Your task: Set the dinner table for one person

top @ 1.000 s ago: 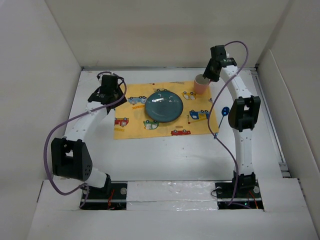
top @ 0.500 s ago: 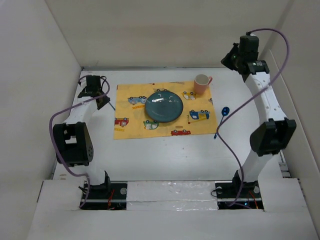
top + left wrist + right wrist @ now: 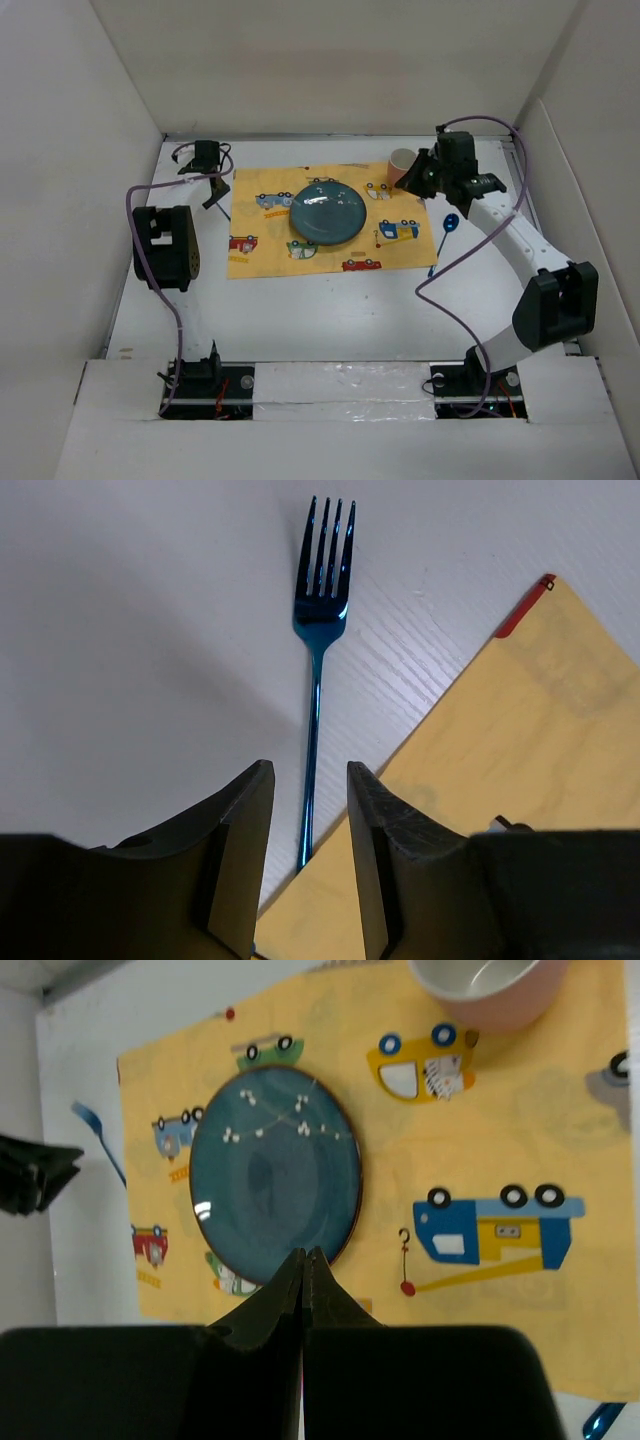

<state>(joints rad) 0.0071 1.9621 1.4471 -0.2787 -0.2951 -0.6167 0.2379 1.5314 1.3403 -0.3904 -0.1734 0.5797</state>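
Note:
The left gripper will next bring its open fingers down toward the tines of the blue fork below, onto the fork's upper handle (image 3: 315, 692), which lies clear of the mat.
On the white dinner table (image 3: 330, 310) lies a yellow car-print mat (image 3: 330, 215). It carries a dark teal plate (image 3: 327, 213) and, at its far right corner, a pink cup (image 3: 400, 162). My left gripper (image 3: 308, 770) hangs open over the mat's left edge. Below its gap, a blue fork (image 3: 318, 630) lies flat on the table, its handle end meeting the mat's edge. My right gripper (image 3: 303, 1253) is shut and empty, poised above the mat just right of the cup (image 3: 490, 985), and it looks down on the plate (image 3: 275, 1175).
A blue spoon (image 3: 448, 224) lies on the table just off the mat's right edge. White walls close in the table at the back and on both sides. In the right wrist view the fork (image 3: 95, 1135) and my left gripper's fingers (image 3: 35, 1175) show left of the mat.
My right gripper left the cup, shut, swung up and away, then came back higher up beside the cup. My left gripper left the mat's left part and now hangs over the fork's handle.

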